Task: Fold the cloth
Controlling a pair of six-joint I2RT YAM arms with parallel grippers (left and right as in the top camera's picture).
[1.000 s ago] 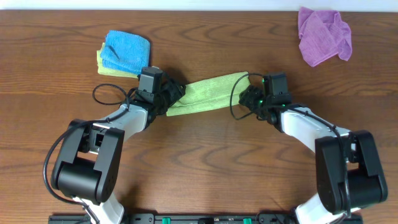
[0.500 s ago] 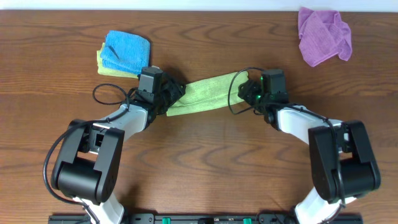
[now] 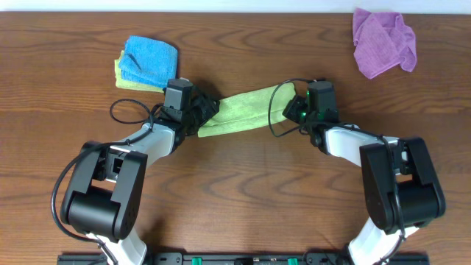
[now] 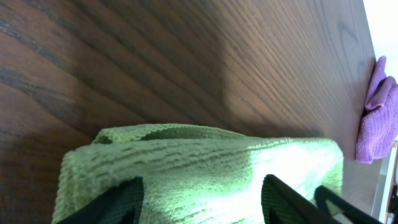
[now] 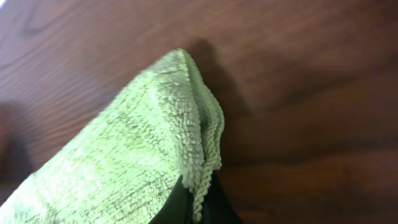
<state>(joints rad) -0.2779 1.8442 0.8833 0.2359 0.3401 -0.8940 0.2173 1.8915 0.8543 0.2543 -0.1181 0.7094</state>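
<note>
I will raise the cloth's edge in my right gripper, take it left in the overhead view to the long cloth's other end (image 3: 208,129) and let go.
The green cloth (image 3: 246,109) lies on the wooden table as a long folded strip, slanting from lower left to upper right between my two grippers. My left gripper (image 3: 207,112) is at its left end. In the left wrist view that gripper (image 4: 202,204) is still open, its fingertips (image 4: 121,198) spread wide over the cloth (image 4: 199,155). My right gripper (image 3: 294,105) is at the strip's right end. In the right wrist view it (image 5: 198,200) is shut on the cloth's layered hem (image 5: 202,158), which rises out of the closed jaws.
A folded blue cloth (image 3: 149,59) rests on a yellow-green one (image 3: 122,76) at the back left, close to the left arm. A crumpled purple cloth (image 3: 383,40) lies at the back right, and it (image 4: 377,109) also shows at the left wrist view's right edge.
My right gripper has closed from open onto the cloth's right end after shifting slightly left toward it. The left gripper has stayed in place and is now closing.
</note>
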